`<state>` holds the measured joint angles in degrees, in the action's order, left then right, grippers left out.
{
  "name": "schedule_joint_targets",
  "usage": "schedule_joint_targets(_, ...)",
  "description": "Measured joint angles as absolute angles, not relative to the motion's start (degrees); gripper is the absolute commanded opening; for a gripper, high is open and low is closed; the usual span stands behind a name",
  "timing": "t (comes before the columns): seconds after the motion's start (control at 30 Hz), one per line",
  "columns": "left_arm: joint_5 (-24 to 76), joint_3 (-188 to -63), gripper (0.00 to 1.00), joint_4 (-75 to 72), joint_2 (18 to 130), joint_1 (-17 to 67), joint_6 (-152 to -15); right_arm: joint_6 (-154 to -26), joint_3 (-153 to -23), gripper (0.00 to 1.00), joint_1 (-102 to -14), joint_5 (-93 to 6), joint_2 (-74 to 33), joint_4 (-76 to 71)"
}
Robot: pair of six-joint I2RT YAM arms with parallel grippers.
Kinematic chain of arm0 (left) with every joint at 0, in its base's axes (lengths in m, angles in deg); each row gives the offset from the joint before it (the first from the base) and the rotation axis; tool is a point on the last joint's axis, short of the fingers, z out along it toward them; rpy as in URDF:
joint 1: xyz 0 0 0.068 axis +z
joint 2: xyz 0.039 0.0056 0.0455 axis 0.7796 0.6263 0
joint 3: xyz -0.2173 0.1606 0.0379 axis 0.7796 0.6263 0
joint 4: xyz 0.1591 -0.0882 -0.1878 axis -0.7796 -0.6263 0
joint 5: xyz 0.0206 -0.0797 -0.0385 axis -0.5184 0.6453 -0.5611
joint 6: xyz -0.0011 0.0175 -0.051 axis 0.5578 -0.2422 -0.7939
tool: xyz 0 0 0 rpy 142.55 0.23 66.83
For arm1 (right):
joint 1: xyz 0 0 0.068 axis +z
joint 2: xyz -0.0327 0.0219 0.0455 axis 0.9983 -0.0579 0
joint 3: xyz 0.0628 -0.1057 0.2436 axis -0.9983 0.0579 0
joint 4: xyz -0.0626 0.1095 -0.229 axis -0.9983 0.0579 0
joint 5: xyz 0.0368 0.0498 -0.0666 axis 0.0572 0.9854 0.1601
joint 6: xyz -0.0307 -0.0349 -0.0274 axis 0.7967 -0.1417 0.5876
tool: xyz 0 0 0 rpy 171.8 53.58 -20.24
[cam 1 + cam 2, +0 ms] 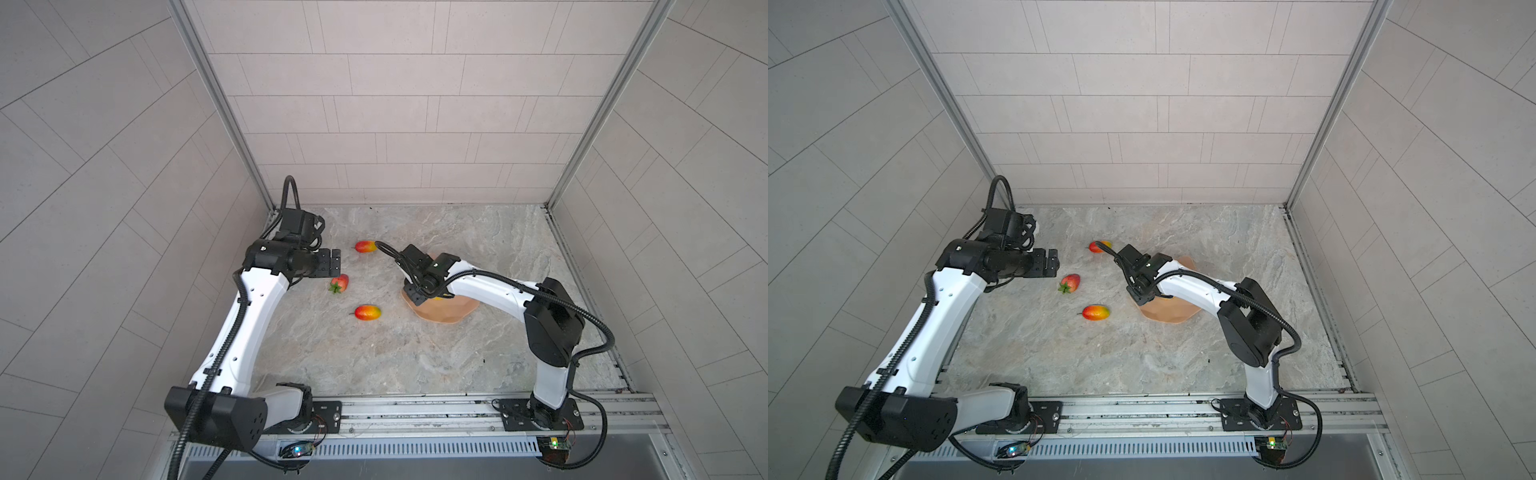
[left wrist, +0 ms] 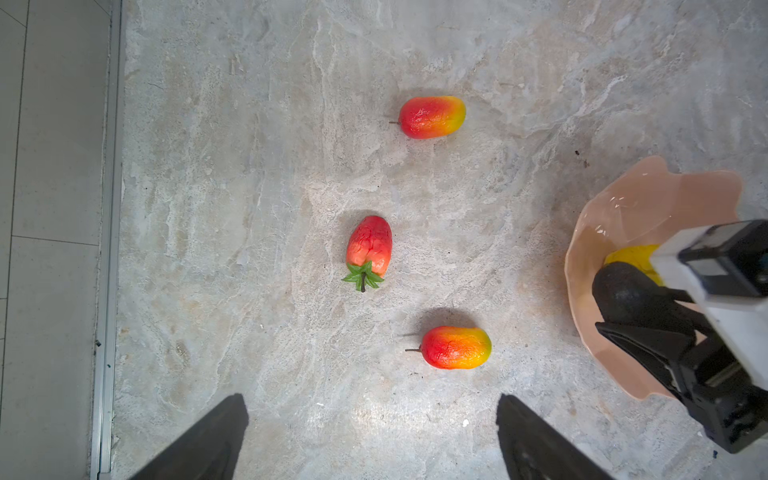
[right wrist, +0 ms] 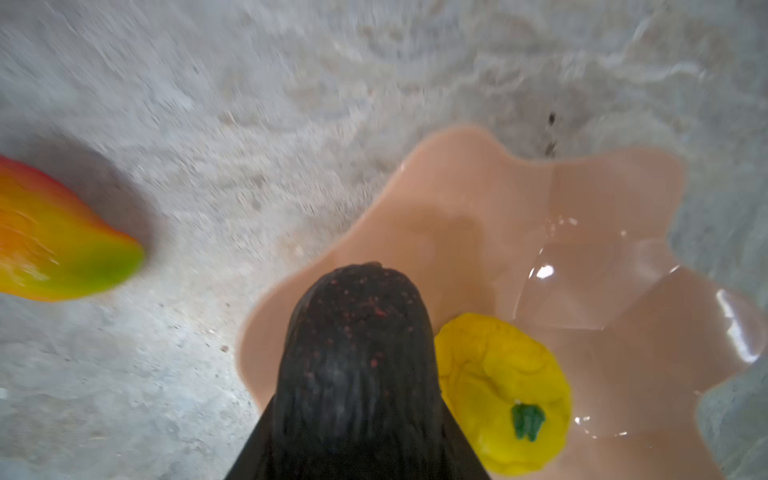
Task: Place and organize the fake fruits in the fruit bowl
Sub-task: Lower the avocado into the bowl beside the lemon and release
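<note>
The avocado hangs inside the bowl's rim beside the yellow citrus, so my right gripper should lower it beside that citrus toward the bowl's bottom [image 1: 430,305] and release next.
My right gripper [image 3: 357,419] is shut on the dark avocado [image 3: 357,340] and holds it over the near-left rim of the pink fruit bowl [image 3: 540,208]. The yellow bell pepper [image 3: 503,386] lies inside the bowl beside it. Both top views show this gripper [image 1: 414,296] over the left edge of the bowl [image 1: 444,313]. Two mangoes [image 2: 432,117] [image 2: 456,347] and the strawberry [image 2: 369,247] lie on the stone table left of the bowl [image 2: 582,232]. My left gripper [image 2: 372,436] hangs open above the table near the strawberry [image 1: 340,284], with nothing between its fingers.
The far mango [image 1: 366,247] and the near mango [image 1: 368,312] flank the strawberry on the marble table [image 1: 478,353]. Tiled walls close in the left, back and right sides. A metal rail [image 1: 415,411] with both arm bases runs along the front.
</note>
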<state>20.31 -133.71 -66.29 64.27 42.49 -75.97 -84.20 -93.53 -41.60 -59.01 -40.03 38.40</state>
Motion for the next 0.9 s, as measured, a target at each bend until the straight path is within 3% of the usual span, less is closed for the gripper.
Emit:
schedule_joint_targets(0.1, 20.31, -133.71, 1.00, -66.29, 64.27, 42.45, -75.97, -84.70, -91.71, 0.21, -41.69, -59.23, -40.03, 37.95)
schedule_joint_targets(0.4, 20.31, -133.71, 1.00, -66.29, 64.27, 42.40, -75.97, -85.20, -90.49, 0.49, -41.75, -59.91, -40.05, 35.65)
schedule_joint_targets(0.53, 20.31, -133.71, 1.00, -66.32, 64.27, 42.36, -75.99, -84.90, -90.64, 0.56, -41.75, -60.36, -40.03, 35.83)
schedule_joint_targets(0.8, 20.28, -133.71, 1.00, -66.32, 64.27, 42.08, -75.99, -84.57, -93.18, 0.60, -41.84, -60.43, -39.89, 37.25)
schedule_joint_targets(0.87, 20.26, -133.71, 1.00, -66.34, 64.27, 42.08, -75.99, -84.15, -94.16, 0.65, -41.80, -60.43, -39.48, 38.30)
schedule_joint_targets(0.9, 20.24, -133.71, 1.00, -66.34, 64.27, 42.08, -75.99, -83.80, -94.88, 0.73, -41.73, -60.41, -39.09, 39.02)
